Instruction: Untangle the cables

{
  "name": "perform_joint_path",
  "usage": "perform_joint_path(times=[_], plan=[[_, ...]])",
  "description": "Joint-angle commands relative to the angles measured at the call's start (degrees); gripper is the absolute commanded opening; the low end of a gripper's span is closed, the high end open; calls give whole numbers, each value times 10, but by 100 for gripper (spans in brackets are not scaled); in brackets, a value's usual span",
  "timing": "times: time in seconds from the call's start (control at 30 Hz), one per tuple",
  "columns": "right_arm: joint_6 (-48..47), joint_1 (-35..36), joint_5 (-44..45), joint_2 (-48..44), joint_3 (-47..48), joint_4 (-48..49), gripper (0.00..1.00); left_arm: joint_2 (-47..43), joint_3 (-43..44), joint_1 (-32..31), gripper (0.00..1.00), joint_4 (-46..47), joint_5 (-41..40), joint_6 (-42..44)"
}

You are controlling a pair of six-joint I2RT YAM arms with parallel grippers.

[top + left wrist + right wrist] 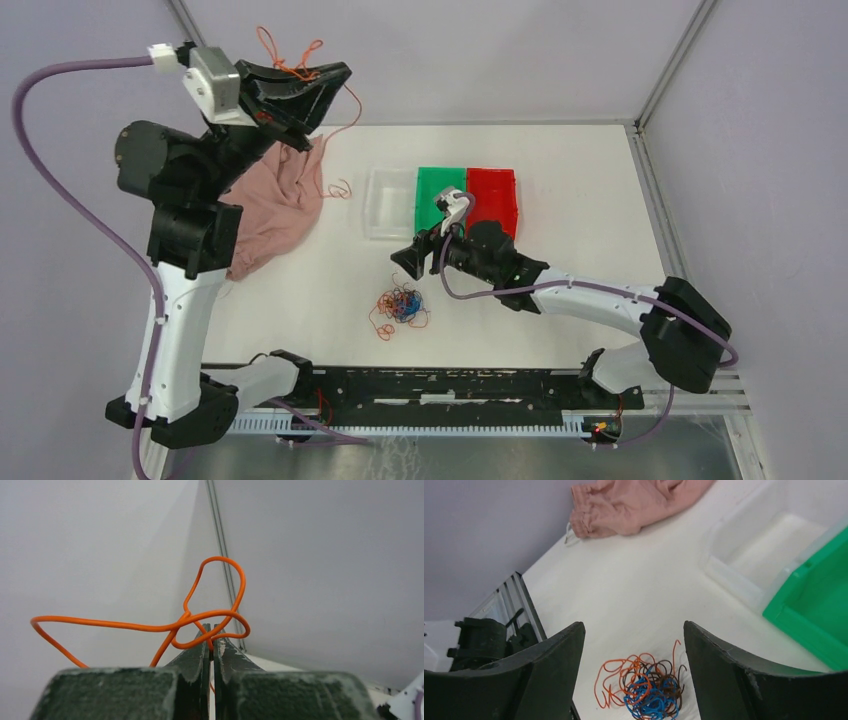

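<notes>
My left gripper moves down and over the clear tray [392,204] next and releases the orange cable [290,52] there, since the cable's hanging part is separate from the tangle.
My left gripper [318,78] is raised high at the back left, shut on a thin orange cable [290,52]. In the left wrist view that orange cable [220,560] loops and knots just above the closed gripper [212,628]. One strand hangs down to a curl [341,188] by the cloth. A tangle of orange, blue and dark brown cables [400,305] lies on the white table. My right gripper [408,262] hovers just behind it, open and empty. In the right wrist view the tangle [649,690] lies below the wide-apart gripper [634,626].
A pink cloth [275,205] lies at the left under the raised arm. A clear tray [388,203], a green bin [440,195] and a red bin [495,195] stand in a row behind the right gripper. The black base rail [450,385] runs along the near edge.
</notes>
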Motion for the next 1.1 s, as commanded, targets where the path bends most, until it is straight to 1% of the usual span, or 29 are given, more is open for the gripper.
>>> perform_joint_path(times=[0.0,0.23,0.33,0.57,0.8,0.9,1.07], plan=[[-13,1,29,-43,53,-25,79,-29,-70,-2,3,6,-5,12],[-27,-3,18,-11,152,-40,77,-57,-169,-2,3,-3,-1,-20],[-25,-8,14,5,169,-48,76,-62,-199,-2,3,-6,0,-16],[0,-44,4,13,150,-38,76,-55,-237,-2,3,-18,-25,17],[40,-111,-18,3,96,-47,78,-26,-260,-2,3,-8,-123,101],[33,-127,-9,-9,83,-68,81,-3,-269,-2,3,3,-142,126],[17,-141,34,-38,73,-133,84,43,-273,-1,3,21,-153,136]])
